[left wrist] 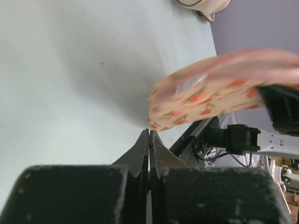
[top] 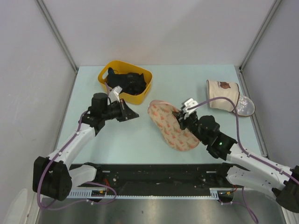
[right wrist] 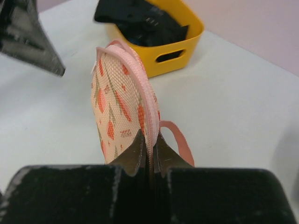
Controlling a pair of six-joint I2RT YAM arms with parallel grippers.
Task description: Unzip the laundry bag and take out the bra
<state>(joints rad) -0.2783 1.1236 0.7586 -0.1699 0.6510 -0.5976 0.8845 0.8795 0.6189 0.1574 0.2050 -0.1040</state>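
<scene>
Clear tabletop is below my right gripper and the raised laundry bag. I will lower the on-edge bag, turn it flat and let go of its pink trim (right wrist: 145, 100) there.
The laundry bag (top: 169, 126), a peach-pink pouch with red-orange print, is held up above mid-table, zipped closed. My right gripper (top: 182, 119) is shut on the bag's pink zip trim (right wrist: 145, 100) at its right edge. In the right wrist view the laundry bag (right wrist: 114, 107) stands on edge in front of the right gripper (right wrist: 149, 140), with a pink loop (right wrist: 181, 140) hanging beside it. My left gripper (top: 131, 113) is shut on nothing, just left of the bag. In the left wrist view the left gripper (left wrist: 149, 134) almost reaches the blurred laundry bag (left wrist: 210, 91). The bra is hidden.
A yellow basket (top: 106, 71) holding black clothes stands at the back left, close behind the left gripper. A beige cylinder bag (top: 223, 95) with a brown mark lies at the back right, a silvery piece (top: 245, 106) beside it. Grey walls enclose the table.
</scene>
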